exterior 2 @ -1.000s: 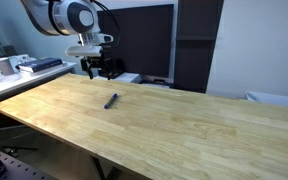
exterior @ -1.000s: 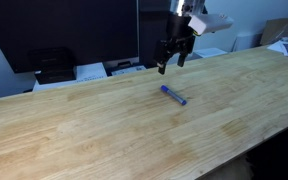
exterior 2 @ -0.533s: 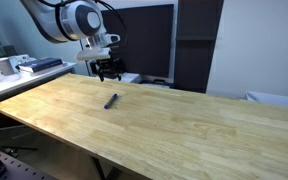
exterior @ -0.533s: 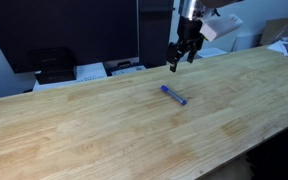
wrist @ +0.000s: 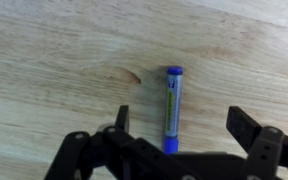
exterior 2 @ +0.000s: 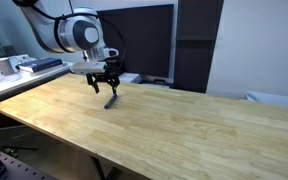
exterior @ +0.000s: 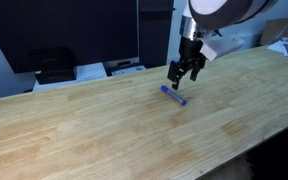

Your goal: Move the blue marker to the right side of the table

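My gripper lowers over the marker's body next, then closes to grab the blue marker (exterior: 174, 95) (wrist: 172, 112) between its open fingers.
The blue marker (exterior: 174, 95) lies flat on the light wooden table (exterior: 104, 130). It also shows in the other exterior view (exterior 2: 111, 100) and in the wrist view (wrist: 171, 108). My gripper (exterior: 181, 77) hangs just above the marker with its fingers open; it shows over the marker in the exterior view too (exterior 2: 104, 84). In the wrist view the two dark fingers (wrist: 184, 125) stand apart on either side of the marker, which lies between them untouched. The marker's near end is hidden under the gripper body.
A dark monitor and black devices (exterior: 54, 62) stand behind the table's far edge. Papers and trays (exterior 2: 19, 65) lie on a side desk. A dark cabinet (exterior 2: 149, 40) stands behind the table. The wooden tabletop stretches wide on both sides of the marker.
My gripper has come down from the table's far edge towards the marker and now hovers right over it. The marker has not moved.
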